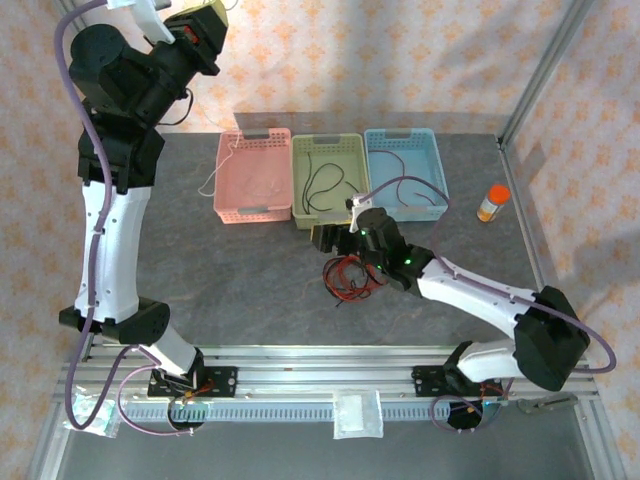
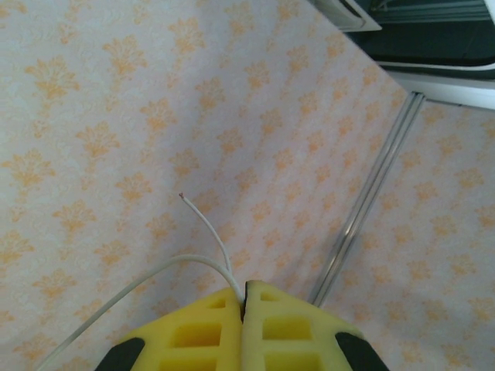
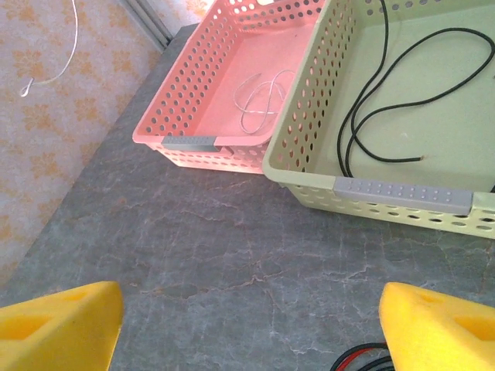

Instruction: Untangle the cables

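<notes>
More white wire lies coiled in the pink basket. My left gripper needs to move down next from its raised spot to over the pink basket and let go of the thin white cable (image 2: pixel 207 232).
My left gripper (image 2: pixel 244 292) is raised high at the back left (image 1: pixel 212 28), its yellow pads shut on a thin white cable (image 2: pixel 207 232). That cable hangs down, its end free in the air left of the pink basket (image 1: pixel 213 181), where more white wire is coiled (image 3: pixel 258 99). A tangle of red and black cables (image 1: pixel 350 279) lies on the table in front of the baskets. My right gripper (image 3: pixel 251 328) hovers low just beyond that tangle (image 1: pixel 330 242), open, with bare table between its fingers; red and black strands (image 3: pixel 362 360) show by its right finger. A black cable (image 3: pixel 387 100) lies in the green basket.
Pink (image 1: pixel 254 210), green (image 1: pixel 327 217) and blue (image 1: pixel 432 165) baskets stand in a row at the back. The blue one holds a dark wire. An orange-capped bottle (image 1: pixel 492 203) stands at the right. Metal frame posts rise at the back right corner.
</notes>
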`<state>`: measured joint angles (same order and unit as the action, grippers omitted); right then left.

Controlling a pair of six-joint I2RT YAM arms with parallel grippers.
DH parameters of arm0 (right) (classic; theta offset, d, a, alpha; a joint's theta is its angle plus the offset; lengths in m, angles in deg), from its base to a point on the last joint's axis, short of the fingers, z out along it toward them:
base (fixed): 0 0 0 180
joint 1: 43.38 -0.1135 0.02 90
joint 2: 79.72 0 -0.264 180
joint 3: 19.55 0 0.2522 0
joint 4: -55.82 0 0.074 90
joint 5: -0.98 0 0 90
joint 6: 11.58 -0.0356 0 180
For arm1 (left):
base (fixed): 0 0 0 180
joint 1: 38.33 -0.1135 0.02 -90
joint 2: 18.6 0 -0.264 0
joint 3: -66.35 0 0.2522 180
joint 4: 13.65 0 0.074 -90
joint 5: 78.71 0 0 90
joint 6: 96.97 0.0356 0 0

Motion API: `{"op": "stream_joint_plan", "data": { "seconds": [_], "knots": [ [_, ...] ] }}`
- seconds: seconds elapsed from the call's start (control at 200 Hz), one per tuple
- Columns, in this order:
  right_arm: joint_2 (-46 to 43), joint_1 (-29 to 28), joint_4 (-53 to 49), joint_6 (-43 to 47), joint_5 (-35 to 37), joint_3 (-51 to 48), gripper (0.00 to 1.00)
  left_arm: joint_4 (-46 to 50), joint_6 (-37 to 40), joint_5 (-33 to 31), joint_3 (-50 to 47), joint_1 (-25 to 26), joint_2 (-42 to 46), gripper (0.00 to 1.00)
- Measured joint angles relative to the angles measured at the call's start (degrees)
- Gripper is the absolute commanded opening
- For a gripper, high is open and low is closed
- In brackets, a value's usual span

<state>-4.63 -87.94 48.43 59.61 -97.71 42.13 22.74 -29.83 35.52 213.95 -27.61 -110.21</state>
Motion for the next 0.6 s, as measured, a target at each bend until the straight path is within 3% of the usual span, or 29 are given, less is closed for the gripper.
{"op": "stream_joint_plan", "data": {
  "seconds": [0.601],
  "knots": [
    [-3.2, 0.0, -2.8, -0.2, -0.1, 2.4, 0.85, -1.5, 6.5, -8.9, -0.4, 0.0, -9.1, 0.0]
  ]
}}
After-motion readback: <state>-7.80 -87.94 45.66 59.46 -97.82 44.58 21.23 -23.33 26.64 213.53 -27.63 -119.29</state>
